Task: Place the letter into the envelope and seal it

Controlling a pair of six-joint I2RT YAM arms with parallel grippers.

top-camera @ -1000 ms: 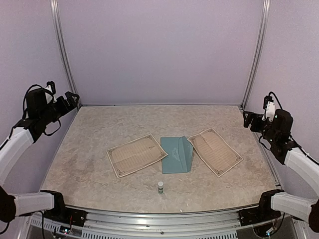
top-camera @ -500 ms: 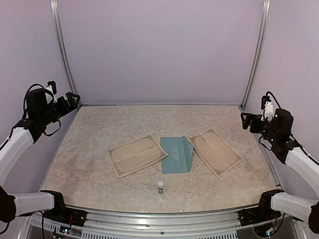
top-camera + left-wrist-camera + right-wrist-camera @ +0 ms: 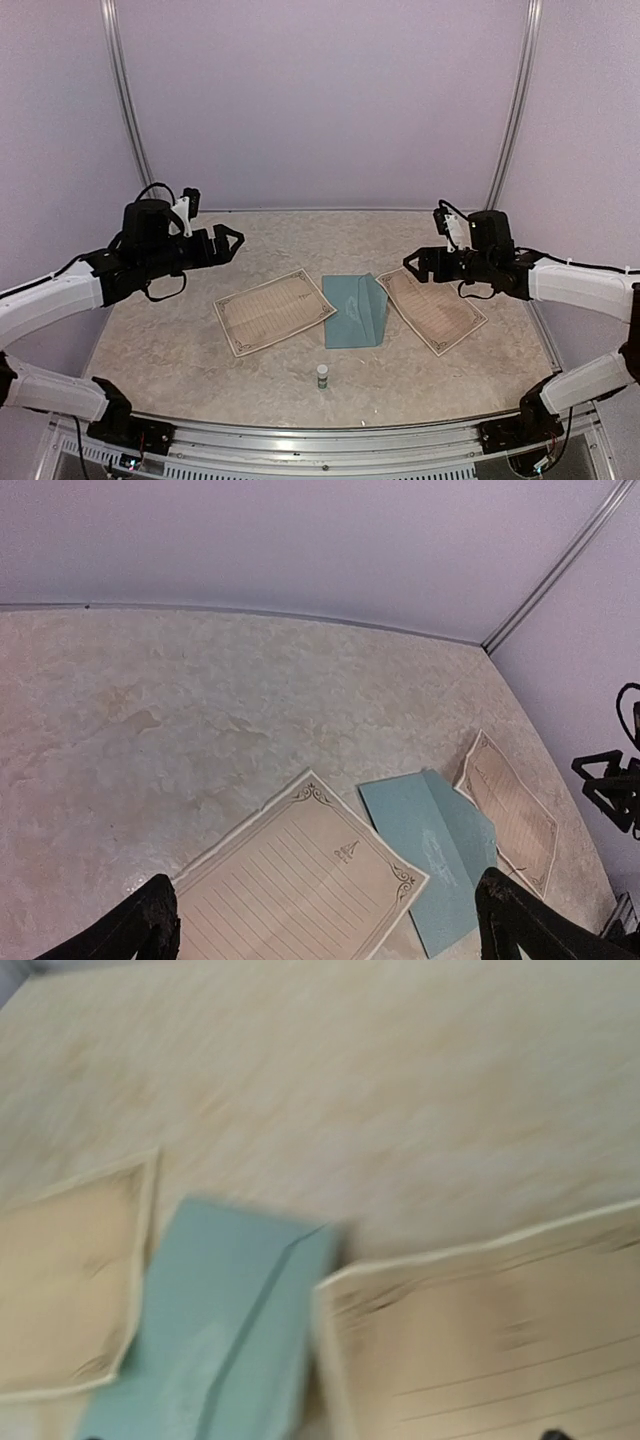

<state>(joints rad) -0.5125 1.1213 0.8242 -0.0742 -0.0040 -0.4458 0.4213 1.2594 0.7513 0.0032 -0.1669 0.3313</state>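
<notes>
I will move my right gripper to the left in the top view, past the envelope's flap, and then down onto that sheet's edge (image 3: 323, 298) (image 3: 135, 1295), because one sheet's corner lies over the envelope.
The teal-blue envelope (image 3: 355, 310) lies flat at mid-table with its flap opened out to the right. Two cream lined letter sheets flank it, one on the left (image 3: 275, 310) and one on the right (image 3: 432, 303). My left gripper (image 3: 228, 243) hovers open above the table, behind and left of the left sheet. In the left wrist view its black fingertips (image 3: 150, 925) frame that sheet (image 3: 300, 880) and the envelope (image 3: 435, 850). My right gripper (image 3: 415, 265) hangs open over the far corner of the right sheet. The blurred right wrist view shows the envelope (image 3: 220, 1340) and that sheet (image 3: 500, 1340).
A small glue stick (image 3: 322, 376) stands upright near the front edge, in front of the envelope. Pale walls and metal corner posts (image 3: 515, 110) close the table at the back and sides.
Both arms have swung in from the table's side edges toward the middle, the left over the left sheet's far side, the right over the right sheet. Both grippers stay open; the papers have not moved.
</notes>
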